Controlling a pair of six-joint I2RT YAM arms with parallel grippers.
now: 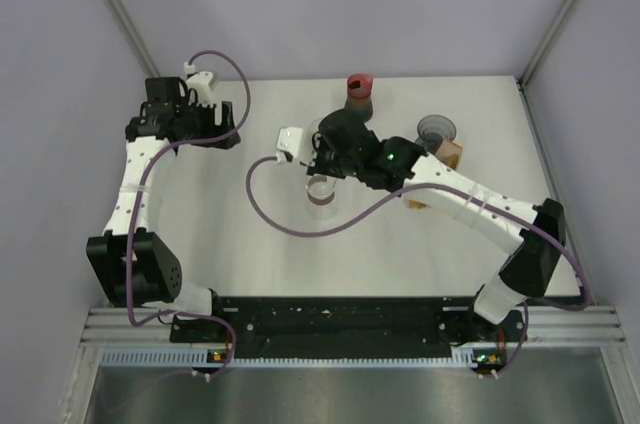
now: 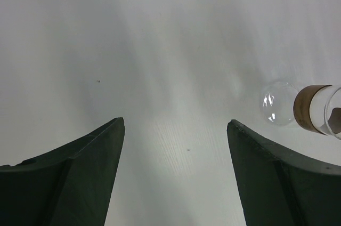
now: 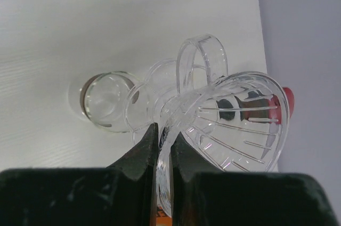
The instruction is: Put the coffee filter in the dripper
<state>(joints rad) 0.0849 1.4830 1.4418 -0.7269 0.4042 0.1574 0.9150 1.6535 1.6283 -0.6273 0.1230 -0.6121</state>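
The right gripper draws back next and brings the dripper (image 3: 234, 119) down onto the carafe's opening (image 3: 113, 102). It releases the dripper's rim there, as the carafe's opening lies below and back from it.
My right gripper (image 3: 164, 130) is shut on the rim of a clear ribbed plastic dripper (image 3: 234, 119) with a loop handle, and holds it tilted in the air. Just beyond it stands a glass carafe (image 3: 106, 101) with a brown collar. In the top view the right gripper (image 1: 325, 149) is just behind the carafe (image 1: 320, 191). My left gripper (image 1: 238, 124) is open and empty at the left rear; its wrist view shows bare table between the fingers (image 2: 176, 124) and the carafe (image 2: 298, 106) at the right edge. I cannot make out a coffee filter.
A red-topped brown cylinder (image 1: 358, 89) stands at the back of the table. A dark grey cup (image 1: 436, 129) and an orange-brown object (image 1: 452, 152) sit at the right, partly under my right arm. Grey walls close in the table on three sides.
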